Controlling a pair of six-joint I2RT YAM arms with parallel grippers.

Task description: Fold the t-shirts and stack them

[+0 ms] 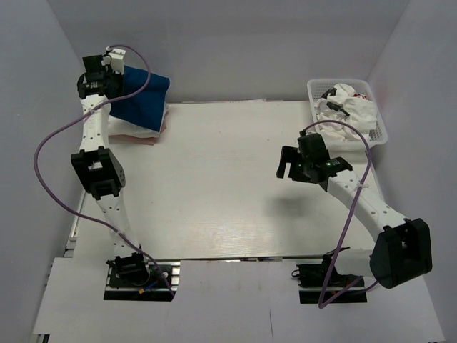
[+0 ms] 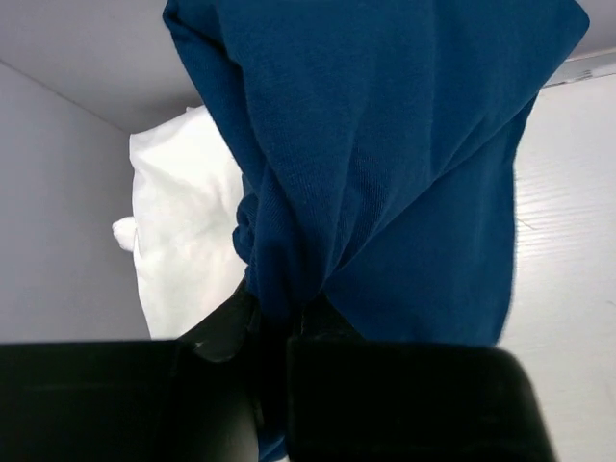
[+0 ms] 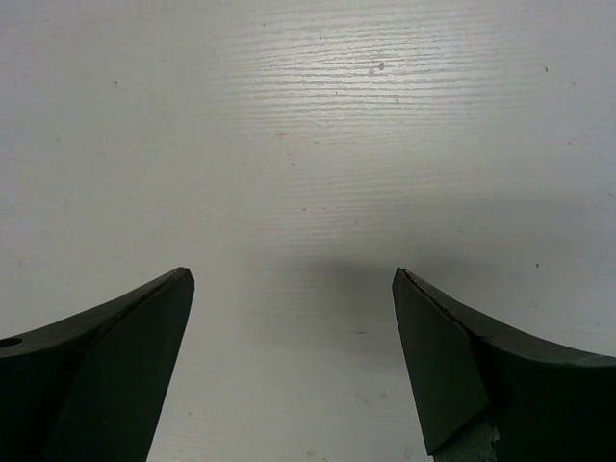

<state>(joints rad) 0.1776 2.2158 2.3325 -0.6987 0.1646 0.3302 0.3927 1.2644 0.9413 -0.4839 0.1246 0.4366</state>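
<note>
I need to lower the navy shirt in my left gripper next, until the cloth (image 2: 385, 173) lies over the white folded tee (image 1: 134, 131), and then release the shirt's edge.
The navy blue t-shirt (image 1: 140, 99) hangs folded at the far left corner, above a white folded tee (image 1: 134, 131) lying on the table. My left gripper (image 1: 114, 66) is shut on the navy shirt's edge; in the left wrist view the blue cloth (image 2: 385, 173) drapes from the jaws (image 2: 284, 322) with the white tee (image 2: 188, 241) behind it. My right gripper (image 1: 287, 163) is open and empty over the bare table at the right; its fingertips (image 3: 178, 289) stand wide apart. More white tees (image 1: 350, 114), one with red print, lie crumpled in the basket.
The white mesh basket (image 1: 378, 121) stands at the far right corner. A pinkish cloth edge (image 1: 139, 140) shows under the white folded tee. Grey walls close in the left, back and right sides of the white table (image 1: 228, 186).
</note>
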